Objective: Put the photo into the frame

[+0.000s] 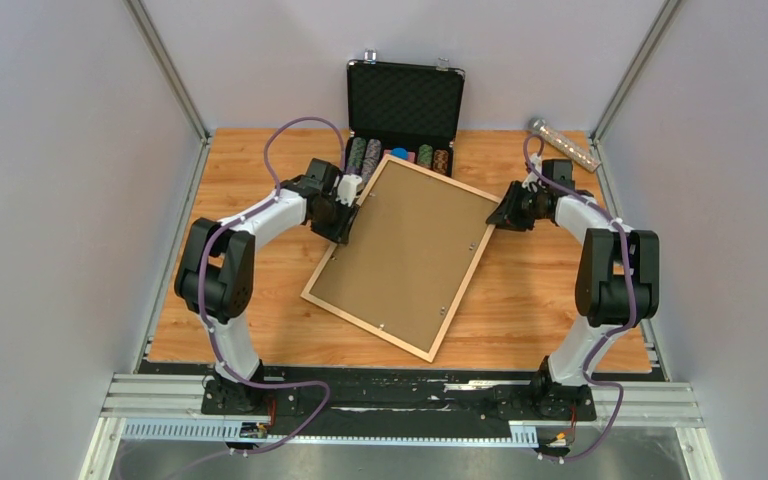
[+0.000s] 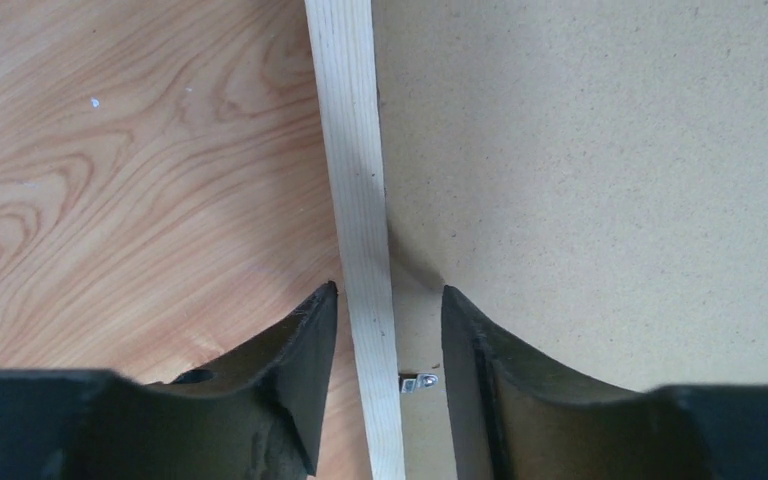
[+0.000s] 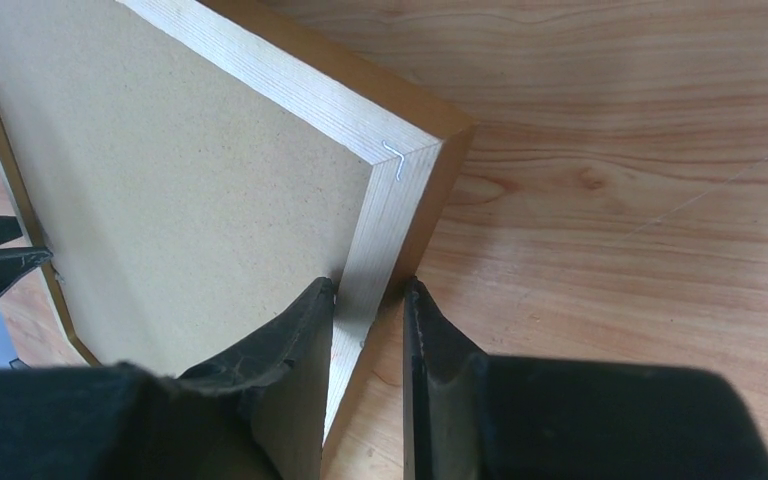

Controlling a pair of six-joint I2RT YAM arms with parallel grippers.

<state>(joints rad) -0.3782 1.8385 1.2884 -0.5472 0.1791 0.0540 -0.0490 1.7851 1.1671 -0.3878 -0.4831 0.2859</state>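
The right gripper swings toward the case's nearest corner point(image 1: 450, 173) next and releases the bar. That corner lies outward and to the gripper's left in the top view.
The frame point(image 1: 465, 280) lies face down and askew on the table, with its brown fibreboard backing panel point(image 1: 400, 255) on top. The photo is hidden. My left gripper point(image 1: 350, 215) straddles the frame's left rail point(image 2: 355, 150) with its jaws apart; there is a gap between the rail and the inner finger point(image 2: 470, 340), which is over the backing point(image 2: 610, 150). A small metal clip point(image 2: 418, 382) sits beside the rail. My right gripper point(image 1: 497, 215) is shut on the frame's right rail point(image 3: 400, 190) just below its far corner, one finger point(image 3: 300, 330) on the backing point(image 3: 180, 180).
An open black case point(image 1: 405, 100) with poker chips point(image 1: 370, 155) stands at the back, touching the frame's far corner. A clear tube-like object point(image 1: 565, 145) lies at the back right. Grey walls enclose the wooden table point(image 1: 260, 290).
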